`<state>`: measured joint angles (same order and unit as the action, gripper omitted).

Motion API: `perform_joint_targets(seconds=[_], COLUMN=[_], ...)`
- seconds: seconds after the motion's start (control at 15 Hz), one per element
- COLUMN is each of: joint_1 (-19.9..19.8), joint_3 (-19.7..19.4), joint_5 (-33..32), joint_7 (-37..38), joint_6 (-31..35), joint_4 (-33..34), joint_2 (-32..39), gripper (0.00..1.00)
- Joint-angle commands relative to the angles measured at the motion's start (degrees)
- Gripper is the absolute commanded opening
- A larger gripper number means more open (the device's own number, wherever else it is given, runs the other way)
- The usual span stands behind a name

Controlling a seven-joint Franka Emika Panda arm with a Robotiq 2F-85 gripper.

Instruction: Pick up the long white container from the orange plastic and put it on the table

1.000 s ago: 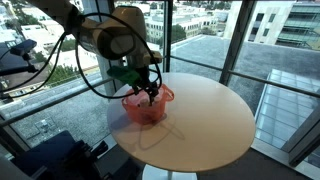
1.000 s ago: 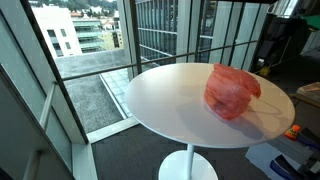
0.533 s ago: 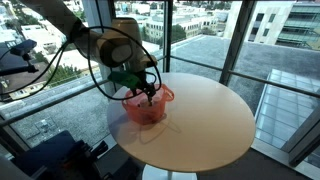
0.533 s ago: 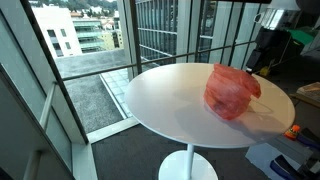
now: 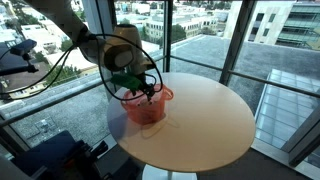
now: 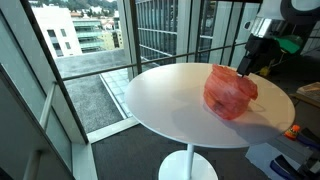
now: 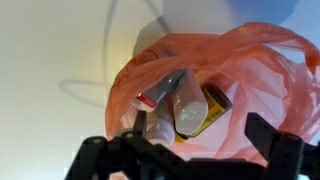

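The long white container has its upper end [image 7: 189, 113] below my open gripper. I will lower my gripper into the orange plastic bag [image 7: 250, 75] and close it around that end next.
The orange plastic bag [image 5: 150, 108] stands on the round beige table [image 5: 205, 125] and shows in both exterior views [image 6: 230, 92]. In the wrist view the bag [image 7: 250, 75] holds the long white container [image 7: 188, 98], a whitish-grey cylinder lying beside a white tube with a red end [image 7: 158, 95] and a yellow item [image 7: 212, 108]. My gripper [image 7: 199, 128] is open just above the bag's mouth, one finger on each side of the white container and not touching it. It also shows in both exterior views [image 5: 146, 92] [image 6: 248, 62].
The table [image 6: 170, 100] stands next to floor-to-ceiling windows with black frames [image 5: 235, 40]. The arm's black cables [image 5: 95, 70] hang beside the bag. Dark equipment [image 5: 60, 155] sits below the table edge. The tabletop beside the bag is bare.
The gripper has come down towards the bag's mouth and has entered the exterior view where it was out of frame a second ago. The bag shifted slightly.
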<state>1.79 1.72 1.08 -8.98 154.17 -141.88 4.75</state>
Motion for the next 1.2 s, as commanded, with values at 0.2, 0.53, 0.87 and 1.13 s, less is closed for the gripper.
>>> perform_joint_targets(seconds=[0.2,0.53,0.87,1.13], joint_1=[-0.5,-1.0,-1.8,-2.3], joint_3=[2.1,2.7,2.8,3.0], joint_5=[2.7,2.0,2.2,2.2], joint_7=[-3.3,-4.1,-4.6,-4.5], joint_6=[1.0,1.7,1.8,1.7], joint_4=[4.4,6.6,8.0,8.6], joint_2=[5.3,7.9,10.1,11.2], gripper=[1.0,1.0,1.0,1.0])
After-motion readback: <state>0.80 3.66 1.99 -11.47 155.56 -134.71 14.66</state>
